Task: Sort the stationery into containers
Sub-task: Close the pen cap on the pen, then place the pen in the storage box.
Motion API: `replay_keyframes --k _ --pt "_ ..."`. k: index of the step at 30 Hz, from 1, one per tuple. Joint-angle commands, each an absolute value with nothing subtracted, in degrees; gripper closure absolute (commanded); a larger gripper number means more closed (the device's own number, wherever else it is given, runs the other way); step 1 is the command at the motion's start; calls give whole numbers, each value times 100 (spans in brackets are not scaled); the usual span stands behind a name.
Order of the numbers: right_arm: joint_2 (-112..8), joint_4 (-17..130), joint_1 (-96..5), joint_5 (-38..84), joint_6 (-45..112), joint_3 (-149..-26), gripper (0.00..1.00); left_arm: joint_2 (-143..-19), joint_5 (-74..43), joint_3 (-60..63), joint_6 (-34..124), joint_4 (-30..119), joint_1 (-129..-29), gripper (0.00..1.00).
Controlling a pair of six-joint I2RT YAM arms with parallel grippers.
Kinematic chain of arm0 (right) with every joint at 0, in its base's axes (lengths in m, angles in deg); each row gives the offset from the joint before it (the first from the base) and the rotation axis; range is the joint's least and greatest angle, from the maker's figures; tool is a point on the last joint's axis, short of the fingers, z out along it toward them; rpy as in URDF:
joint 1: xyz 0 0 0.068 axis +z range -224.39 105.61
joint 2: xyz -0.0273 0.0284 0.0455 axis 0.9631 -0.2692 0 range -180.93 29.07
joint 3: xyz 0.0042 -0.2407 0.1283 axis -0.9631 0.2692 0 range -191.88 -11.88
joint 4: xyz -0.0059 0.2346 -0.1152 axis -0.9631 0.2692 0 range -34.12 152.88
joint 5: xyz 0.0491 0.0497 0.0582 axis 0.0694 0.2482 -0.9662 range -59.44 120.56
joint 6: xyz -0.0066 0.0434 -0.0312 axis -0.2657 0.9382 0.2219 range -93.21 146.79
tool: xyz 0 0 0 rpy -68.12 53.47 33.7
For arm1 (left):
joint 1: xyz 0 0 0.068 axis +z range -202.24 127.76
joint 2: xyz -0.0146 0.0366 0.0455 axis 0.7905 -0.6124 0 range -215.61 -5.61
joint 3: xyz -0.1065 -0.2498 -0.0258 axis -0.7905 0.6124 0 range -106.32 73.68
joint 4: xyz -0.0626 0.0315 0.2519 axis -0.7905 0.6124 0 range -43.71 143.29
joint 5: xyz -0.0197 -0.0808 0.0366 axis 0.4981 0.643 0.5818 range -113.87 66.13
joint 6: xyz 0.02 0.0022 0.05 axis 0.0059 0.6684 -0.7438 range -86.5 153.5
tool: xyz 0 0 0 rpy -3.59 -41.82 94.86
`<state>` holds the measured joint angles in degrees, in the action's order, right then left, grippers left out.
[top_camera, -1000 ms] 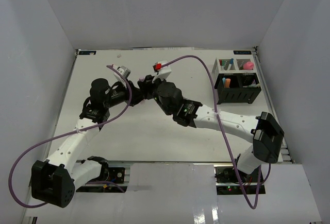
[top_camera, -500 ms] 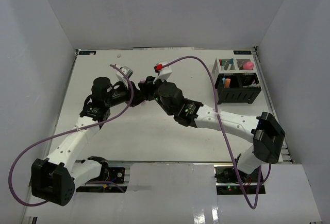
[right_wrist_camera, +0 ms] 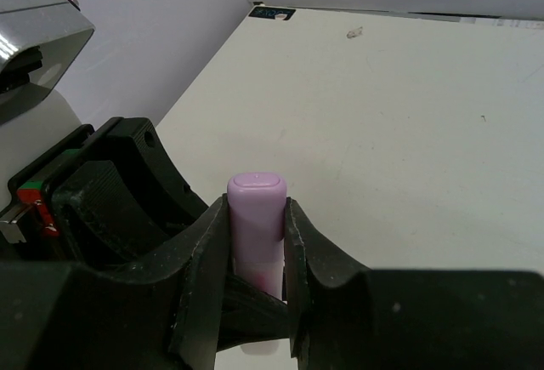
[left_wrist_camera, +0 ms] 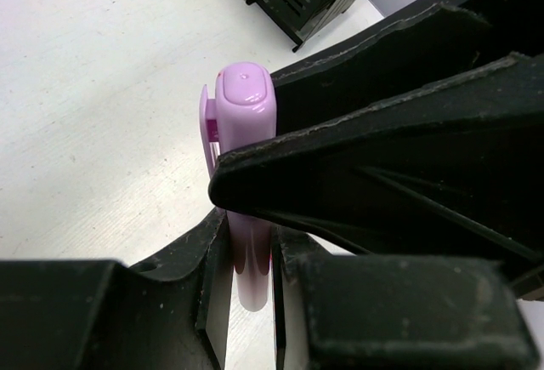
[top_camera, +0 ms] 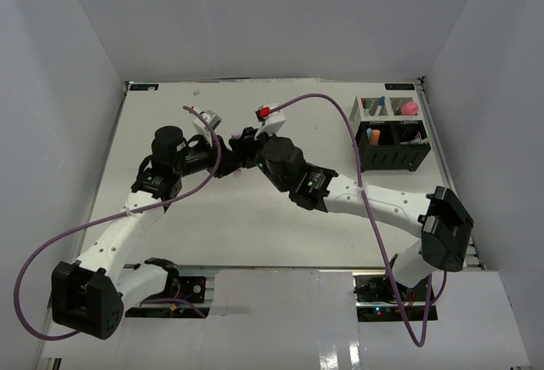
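Observation:
My right gripper swings to the right in the top view, over the orange marker's section [top_camera: 382,136], and lets go of the purple marker alongside next.
A stubby purple marker [left_wrist_camera: 246,106] is held in the air between both arms over the middle of the table. My left gripper [left_wrist_camera: 248,251] is shut on its lower end, and the right gripper's black fingers [left_wrist_camera: 382,123] cross it higher up. In the right wrist view my right gripper [right_wrist_camera: 256,230] is shut on the marker [right_wrist_camera: 255,204], whose cap pokes up above the fingers. In the top view the two grippers meet at one spot [top_camera: 234,143]. The containers [top_camera: 391,156] stand at the far right.
The black organizer [top_camera: 393,159] holds an orange marker [top_camera: 371,136] and dark items. The white mesh compartments [top_camera: 376,115] behind it hold pens and a pink-capped bottle [top_camera: 410,108]. White walls enclose the table [top_camera: 255,217]. Purple cables loop over both arms.
Both wrists, joined at the marker, have drifted slightly to the right. Neither grip has changed.

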<state>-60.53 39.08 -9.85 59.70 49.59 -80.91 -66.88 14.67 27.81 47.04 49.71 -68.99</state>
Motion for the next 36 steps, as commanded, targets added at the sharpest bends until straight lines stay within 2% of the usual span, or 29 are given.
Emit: replay_keyframes --k 1,5,9,13,15,20,23,24,29,34,36 --pt "-6322 6564 -407 4680 5201 -7577 92 -6230 890 2366 4712 2615 -6691 78" --pt "-6190 6441 -477 5120 5210 -7735 92 -5949 1259 2849 4756 2915 -6691 67" --pt "-6163 6379 -591 5551 5166 -7946 92 -5755 1453 3306 4712 3292 -6726 60" --pt "-6155 6335 -732 5780 5122 -8087 92 -5694 1691 3421 4651 3636 -6753 54" --pt "-6128 6326 -863 5868 5078 -8113 92 -5676 1849 3491 4677 3741 -6762 47" --pt "-5839 6326 -1294 6114 4859 -7903 92 -5729 1727 3562 4642 4101 -6762 36" --pt "-5488 6309 -1874 6597 4508 -7631 92 -5764 1253 3536 4677 4338 -6762 27" --pt "-5356 6143 -2023 6685 4385 -7413 92 -5790 930 3510 4686 4417 -6762 20" --pt "-4275 4870 -3295 7045 3288 -6515 92 -5974 -241 3299 4756 5102 -6762 3" --pt "-3519 2990 -4361 6941 2337 -5602 92 -5957 -865 3298 4853 5253 -6753 2" --pt "-3465 2671 -4888 6783 2143 -5530 92 -5922 -980 3307 4853 5297 -6753 2"
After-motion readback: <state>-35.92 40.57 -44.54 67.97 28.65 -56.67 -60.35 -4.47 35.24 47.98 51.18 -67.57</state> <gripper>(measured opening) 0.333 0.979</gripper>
